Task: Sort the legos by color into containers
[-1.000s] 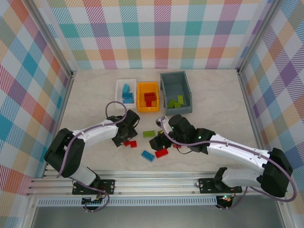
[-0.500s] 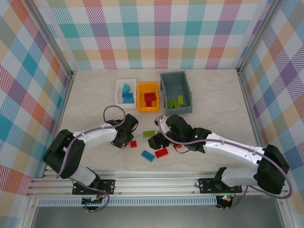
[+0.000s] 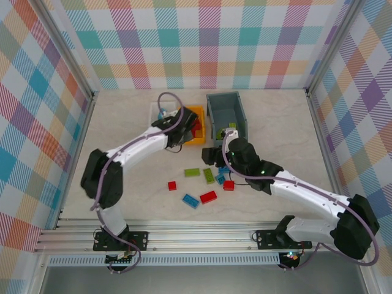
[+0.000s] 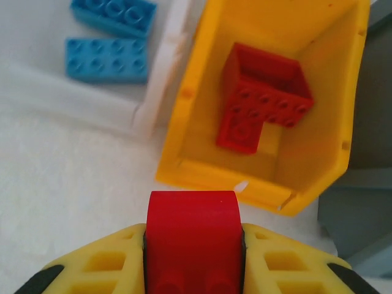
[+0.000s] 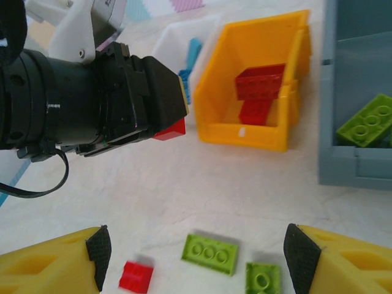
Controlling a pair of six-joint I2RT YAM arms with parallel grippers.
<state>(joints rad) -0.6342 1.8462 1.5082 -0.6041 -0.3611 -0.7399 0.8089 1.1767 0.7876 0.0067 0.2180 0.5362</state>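
Note:
Next, my left gripper moves away from my base over the orange bin's near edge, then brings the red brick down to release it.
My left gripper is shut on a red brick and hovers at the near edge of the orange bin, which holds red bricks. Blue bricks lie in the white bin. The grey bin holds lime green bricks. My right gripper is open above the table, with nothing between its fingers. Below it lie two long green bricks and a small red one.
Loose bricks lie on the table's middle: red ones, a blue one and more blue beside the right wrist. The left arm's black wrist hangs close in front of the right gripper.
The left arm has lifted a red brick off the table and swung it away to the orange bin's near edge. The right gripper has moved back from the pile toward the bins.

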